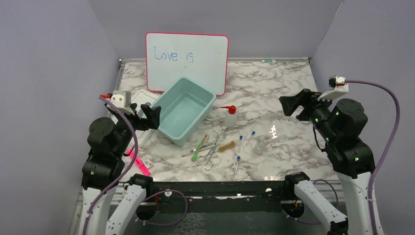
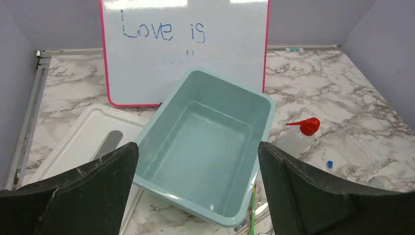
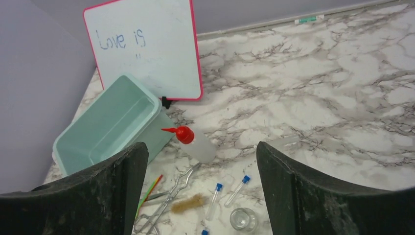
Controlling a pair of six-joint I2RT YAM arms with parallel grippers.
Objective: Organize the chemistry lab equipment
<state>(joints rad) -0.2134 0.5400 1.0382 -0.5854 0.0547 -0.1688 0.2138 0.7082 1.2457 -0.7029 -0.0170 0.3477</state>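
My right gripper should next go down to the left in the top view, onto the blue cap beside the brush, because that end of the tube is clear of its neighbors.
The lab items lie loose on the marble table. A white squeeze bottle [image 1: 231, 117] with a red nozzle stands right of the teal bin [image 1: 168, 128]. In front of it lie metal tongs [image 1: 210, 155], a brown brush [image 1: 226, 146], blue-capped tubes [image 1: 237, 164] and a small glass flask [image 1: 261, 145]. My left gripper [image 1: 155, 116] hovers open over the bin's near left corner. At the right, my right gripper [image 1: 289, 105] is raised and open. The right wrist view has the bottle [image 3: 198, 145], tongs [image 3: 171, 196], brush [image 3: 190, 203], tubes [image 3: 214, 200] and flask [image 3: 243, 219] below the open gripper [image 3: 201, 145].
A pink-framed whiteboard [image 1: 187, 61] leans against the back wall behind the bin [image 2: 262, 105]. A white lid [image 2: 83, 142] lies left of the bin. A pink marker [image 1: 140, 164] rests near the left arm. A green and red stick [image 1: 199, 148] lies beside the tongs.
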